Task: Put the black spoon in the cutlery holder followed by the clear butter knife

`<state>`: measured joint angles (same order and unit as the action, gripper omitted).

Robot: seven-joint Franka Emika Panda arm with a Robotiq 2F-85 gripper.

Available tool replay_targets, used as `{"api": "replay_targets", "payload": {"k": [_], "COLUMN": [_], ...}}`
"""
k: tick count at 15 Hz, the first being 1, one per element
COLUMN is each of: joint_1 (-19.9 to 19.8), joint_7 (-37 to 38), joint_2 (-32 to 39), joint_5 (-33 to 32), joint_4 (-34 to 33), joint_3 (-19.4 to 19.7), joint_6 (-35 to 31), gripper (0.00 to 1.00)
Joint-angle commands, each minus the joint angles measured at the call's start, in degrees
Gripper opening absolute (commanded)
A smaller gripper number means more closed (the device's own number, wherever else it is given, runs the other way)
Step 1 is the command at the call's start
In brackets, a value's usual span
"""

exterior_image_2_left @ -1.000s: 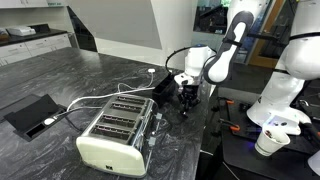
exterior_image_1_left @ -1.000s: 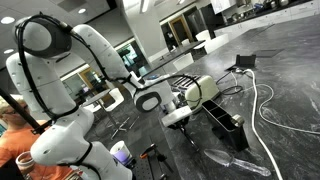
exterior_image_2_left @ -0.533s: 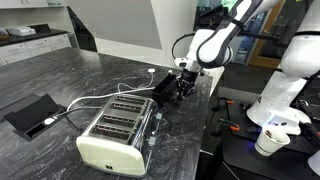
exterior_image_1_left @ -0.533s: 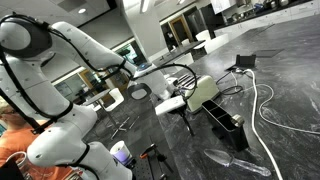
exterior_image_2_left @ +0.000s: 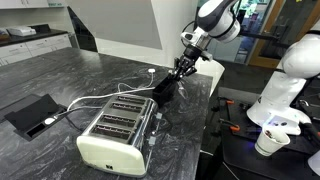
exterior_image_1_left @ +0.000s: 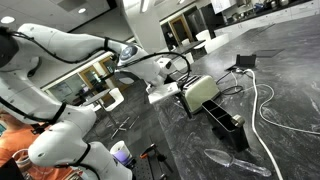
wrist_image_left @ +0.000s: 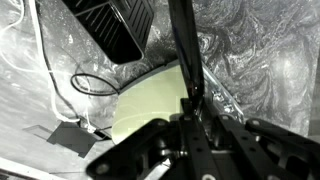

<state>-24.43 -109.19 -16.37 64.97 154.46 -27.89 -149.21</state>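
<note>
I need to move my gripper outward over the cutlery holder's open top (wrist_image_left: 115,32) next, then down to release the black spoon (wrist_image_left: 184,50). The holder's open top is outward of my gripper and below it.
My gripper (exterior_image_2_left: 186,63) is shut on the black spoon (exterior_image_2_left: 173,82), which hangs slanted below it, its lower end beside the black cutlery holder (exterior_image_2_left: 160,99), not yet over it. In the wrist view the spoon (wrist_image_left: 184,50) runs as a thin dark rod away from my gripper (wrist_image_left: 195,118), toward the holder (wrist_image_left: 112,25). In an exterior view my gripper (exterior_image_1_left: 176,88) is raised beside the toaster, the holder (exterior_image_1_left: 224,122) lies past it, and the clear cake server (exterior_image_1_left: 233,160) lies flat on the counter near the front.
A cream-and-chrome toaster (exterior_image_2_left: 116,130) stands alongside the holder. White cables (exterior_image_1_left: 264,110) cross the marble counter. A flat black device (exterior_image_2_left: 30,113) lies at the counter's far side. A paper cup (exterior_image_2_left: 268,143) and a person (exterior_image_1_left: 15,140) are beside the robot base.
The arm has risen from counter level and swung up, carrying the black spoon; the gripper now sits well above the holder and toaster.
</note>
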Motion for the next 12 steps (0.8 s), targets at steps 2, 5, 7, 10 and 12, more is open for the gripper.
{"api": "replay_targets", "payload": {"k": [2, 5, 7, 10, 12], "joint_1": [12.7, 14.8, 19.0, 21.1, 21.0], "joint_7": [1.4, -1.7, -6.2, -13.2, -17.1], "joint_2": [-1.2, -1.7, -3.3, -3.5, -2.1], "joint_5": [-3.0, 0.2, 4.2, 9.1, 11.5], "joint_4": [1.1, 0.2, -1.2, -3.5, -5.1], "joint_3": [13.6, 17.7, 24.3, 31.2, 33.2], "joint_6": [-0.7, 3.7, 9.2, 15.8, 19.6], "gripper": [0.15, 0.04, 0.04, 0.04, 0.04]}}
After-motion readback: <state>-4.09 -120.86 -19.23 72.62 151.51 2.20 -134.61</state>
